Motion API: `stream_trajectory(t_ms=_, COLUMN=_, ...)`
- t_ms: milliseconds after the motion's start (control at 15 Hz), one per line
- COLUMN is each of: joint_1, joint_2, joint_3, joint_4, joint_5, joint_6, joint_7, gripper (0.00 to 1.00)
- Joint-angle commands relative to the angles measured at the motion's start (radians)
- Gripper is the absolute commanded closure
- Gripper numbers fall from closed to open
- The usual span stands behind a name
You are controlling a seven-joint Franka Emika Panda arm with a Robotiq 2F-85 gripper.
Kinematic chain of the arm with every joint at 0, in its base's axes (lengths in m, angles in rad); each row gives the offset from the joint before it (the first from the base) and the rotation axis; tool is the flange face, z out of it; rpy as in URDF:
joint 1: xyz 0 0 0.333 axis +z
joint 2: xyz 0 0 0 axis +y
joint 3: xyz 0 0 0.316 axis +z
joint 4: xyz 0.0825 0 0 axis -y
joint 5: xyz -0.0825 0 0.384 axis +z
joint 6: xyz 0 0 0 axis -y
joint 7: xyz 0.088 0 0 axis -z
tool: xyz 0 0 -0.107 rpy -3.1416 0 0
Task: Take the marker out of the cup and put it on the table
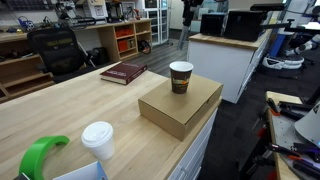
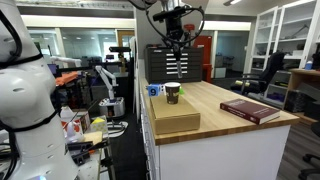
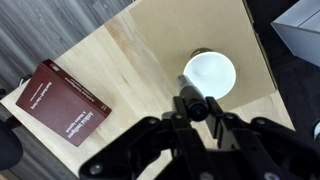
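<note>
The cup's opening is wide open below. My gripper will move sideways off the cup and down to the bare box top (image 3: 247, 46) beside the cup, on the side nearer my base, to release the marker (image 3: 190, 100).
The brown paper cup (image 1: 181, 77) stands upright on a flat cardboard box (image 1: 180, 108) on the pale wood table (image 1: 60, 115). In an exterior view my gripper (image 2: 177, 45) hangs straight above the cup (image 2: 172, 93), well clear of its rim. In the wrist view the fingers (image 3: 193, 108) are shut on the dark marker (image 3: 190, 100), which points down toward the cup's open white mouth (image 3: 209, 73). The marker is out of the cup and held in the air above it.
A dark red book (image 1: 123, 72) lies on the table beyond the box, and also shows in the wrist view (image 3: 68, 100). A white-lidded cup (image 1: 98, 140) and a green object (image 1: 40, 155) stand at the near end. Bare wood lies between the box and the book (image 3: 110, 50).
</note>
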Motion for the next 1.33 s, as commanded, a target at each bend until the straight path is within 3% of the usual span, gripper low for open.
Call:
stream_trajectory(t_ms=0, joint_1=-0.02, joint_2=-0.009, joint_3=-0.024, joint_4=0.024, joint_5=-0.028, joint_6=-0.045, joint_7=0.037, gripper=0.93)
stream_trajectory(t_ms=533, joint_1=-0.043, joint_2=0.061, joint_3=-0.059, joint_4=0.023, joint_5=-0.014, joint_6=-0.139, joint_7=0.028, gripper=0.93)
stream_trajectory(t_ms=1267, joint_1=-0.051, joint_2=0.278, joint_3=-0.033, joint_4=0.096, joint_5=0.041, joint_6=-0.329, joint_7=-0.005, gripper=0.93)
